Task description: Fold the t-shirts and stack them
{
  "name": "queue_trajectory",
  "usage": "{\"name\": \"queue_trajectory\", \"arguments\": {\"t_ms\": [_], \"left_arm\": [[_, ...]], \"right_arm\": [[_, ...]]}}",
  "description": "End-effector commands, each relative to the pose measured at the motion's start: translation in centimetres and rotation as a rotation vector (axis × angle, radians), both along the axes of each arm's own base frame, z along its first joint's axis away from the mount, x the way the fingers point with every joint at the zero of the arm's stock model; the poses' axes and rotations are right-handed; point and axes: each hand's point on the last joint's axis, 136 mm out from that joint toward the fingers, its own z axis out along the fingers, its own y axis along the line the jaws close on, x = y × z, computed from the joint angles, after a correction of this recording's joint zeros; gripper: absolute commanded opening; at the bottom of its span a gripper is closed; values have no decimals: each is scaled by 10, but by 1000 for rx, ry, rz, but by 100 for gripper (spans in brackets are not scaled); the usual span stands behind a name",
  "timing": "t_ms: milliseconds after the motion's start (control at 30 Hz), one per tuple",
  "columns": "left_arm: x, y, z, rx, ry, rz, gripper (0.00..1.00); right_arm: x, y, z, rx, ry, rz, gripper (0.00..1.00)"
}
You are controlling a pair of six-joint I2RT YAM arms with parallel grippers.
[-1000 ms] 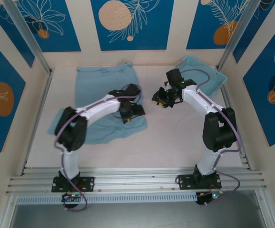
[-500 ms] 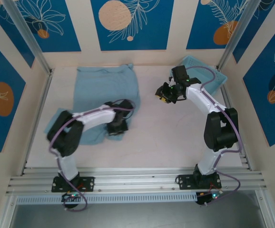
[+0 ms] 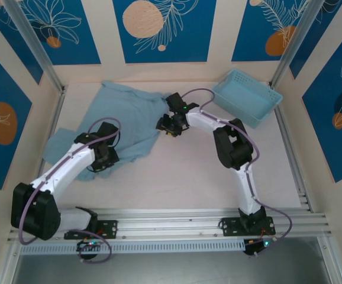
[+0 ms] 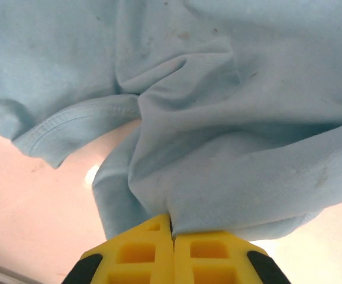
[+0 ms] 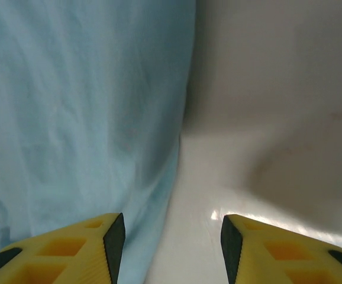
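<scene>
The near part of the t-shirt lies rumpled and creased, so the left gripper should next draw the bunched fold outward and release it at the left end of the t-shirt.
A light sky-blue t-shirt (image 3: 129, 112) lies rumpled on the left back part of the table, no lettering showing. My left gripper (image 3: 103, 160) sits at its near left part, shut on a bunched fold. In the left wrist view the yellow fingers (image 4: 135, 254) meet, and the t-shirt (image 4: 218, 118) is pinched between them at the left gripper (image 4: 172, 229). My right gripper (image 3: 168, 125) is at the shirt's right edge. It stands open in the right wrist view, right gripper (image 5: 172, 248), straddling the t-shirt's (image 5: 70, 106) edge, nothing gripped.
A light blue plastic lattice basket (image 3: 247, 97) stands at the back right corner. Aluminium rails (image 3: 171, 222) run along the near edge, and upright posts (image 3: 35, 44) stand at the back corners. Bare pink table (image 3: 218, 171) lies to the right of the shirt.
The left gripper shut on the shirt and pulled it toward the near left, rumpling it. The right arm swung left from beside the basket to the shirt's right edge, jaws widening.
</scene>
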Motion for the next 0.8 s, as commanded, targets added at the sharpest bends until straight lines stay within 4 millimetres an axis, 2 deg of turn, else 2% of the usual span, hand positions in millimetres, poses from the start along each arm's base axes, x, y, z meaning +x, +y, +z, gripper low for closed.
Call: {"name": "queue_trajectory", "arguments": {"t_ms": [0, 100, 200, 233, 367, 467, 567, 700, 767], "left_arm": [[-11, 18, 20, 47, -20, 4, 0], [-10, 18, 32, 20, -71, -4, 0], [-7, 17, 44, -4, -114, -15, 0], [-5, 16, 48, -14, -131, -25, 0], [10, 6, 63, -43, -192, -87, 0], [23, -5, 70, -80, -236, -140, 0], [39, -28, 73, -169, -275, -210, 0], [66, -63, 77, -300, -310, -300, 0], [82, -84, 81, -379, -320, -348, 0]], "right_arm": [[30, -4, -3, -28, -11, -87, 45], [38, 4, -17, -31, 11, -91, 33], [43, 1, -18, -49, 15, -118, 4], [44, -5, -13, -57, 2, -135, 0], [35, -44, 21, -94, -42, -225, 0], [10, -84, 48, -124, -65, -292, 0], [-25, -127, 67, -174, -66, -353, 0], [-88, -188, 86, -230, -28, -457, 0], [-119, -211, 94, -270, -5, -490, 0]]}}
